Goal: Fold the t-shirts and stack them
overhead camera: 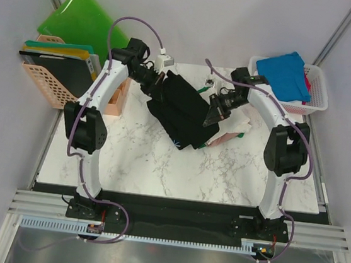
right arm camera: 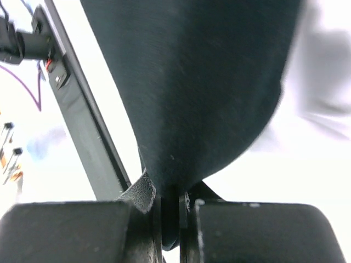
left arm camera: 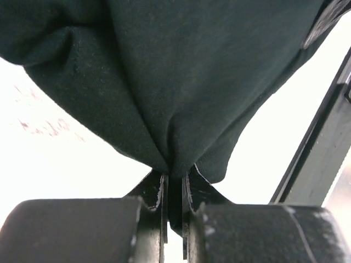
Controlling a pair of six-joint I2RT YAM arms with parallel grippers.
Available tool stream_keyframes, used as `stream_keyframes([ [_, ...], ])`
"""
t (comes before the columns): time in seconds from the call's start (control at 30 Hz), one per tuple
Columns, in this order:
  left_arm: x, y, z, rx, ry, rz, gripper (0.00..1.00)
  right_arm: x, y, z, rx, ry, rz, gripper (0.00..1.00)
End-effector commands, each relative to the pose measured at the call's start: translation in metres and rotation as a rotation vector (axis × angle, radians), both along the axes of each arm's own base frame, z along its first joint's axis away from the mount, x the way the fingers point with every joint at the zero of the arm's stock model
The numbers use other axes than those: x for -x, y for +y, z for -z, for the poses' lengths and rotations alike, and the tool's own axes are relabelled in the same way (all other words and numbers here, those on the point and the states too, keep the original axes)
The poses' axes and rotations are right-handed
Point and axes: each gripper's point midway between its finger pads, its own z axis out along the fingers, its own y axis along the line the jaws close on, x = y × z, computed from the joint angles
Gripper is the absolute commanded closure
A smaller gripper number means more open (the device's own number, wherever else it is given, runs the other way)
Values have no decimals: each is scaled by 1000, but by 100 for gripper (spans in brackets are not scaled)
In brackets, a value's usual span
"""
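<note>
My left gripper moves to the right in the top view, lowers and releases next, since the black t-shirt (overhead camera: 184,110) is only partly over the pale pink and white t-shirt (overhead camera: 236,129).
The black t-shirt (overhead camera: 184,110) hangs bunched between my two grippers over the back middle of the marble table (overhead camera: 158,168). My left gripper (overhead camera: 157,86) is shut on its left edge. In the left wrist view the black t-shirt (left arm camera: 175,82) is pinched as a fold between the closed jaws of the left gripper (left arm camera: 174,183). My right gripper (overhead camera: 214,114) is shut on the right edge, and in the right wrist view the black t-shirt (right arm camera: 197,93) runs down into the right gripper (right arm camera: 170,200). A pale pink and white t-shirt (overhead camera: 236,129) lies partly under the black one. A bright blue t-shirt (overhead camera: 285,74) rests in the white basket (overhead camera: 318,103).
Bright green plastic boards (overhead camera: 87,20) lean at the back left behind a pink basket (overhead camera: 44,85) holding flat folders. A small orange box (overhead camera: 120,96) sits by the left arm. The booth's walls and metal frame posts close in the back and sides.
</note>
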Motion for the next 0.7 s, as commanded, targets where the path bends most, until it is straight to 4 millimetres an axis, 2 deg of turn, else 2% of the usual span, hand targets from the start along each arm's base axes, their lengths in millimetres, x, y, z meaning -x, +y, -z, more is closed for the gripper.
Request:
stream_keyframes([
  [0.0, -17, -4, -17, 15, -18, -27, 98, -18, -28, -29, -17, -76, 33, 100],
  [0.17, -35, -12, -11, 2, -26, -16, 98, -37, -56, -22, 5, -85, 85, 100],
  [0.2, -37, -13, 0, -10, -6, -17, 98, -38, -59, -20, 11, -80, 92, 100],
  [0.43, -53, -27, 24, -19, 9, -10, 98, -63, -93, -15, 42, -98, 178, 100],
  [0.5, -58, -33, 19, 2, -1, -10, 98, -72, -110, -18, 45, -110, 220, 100],
  [0.57, -56, -40, 20, 9, 6, 3, 98, -74, -113, -19, 41, -105, 226, 100],
  [0.6, -54, -42, 22, 8, 10, 11, 98, -78, -131, -20, 41, -108, 262, 100],
  [0.67, -49, -45, 21, 4, 12, 25, 98, -78, -138, -23, 41, -112, 273, 100],
])
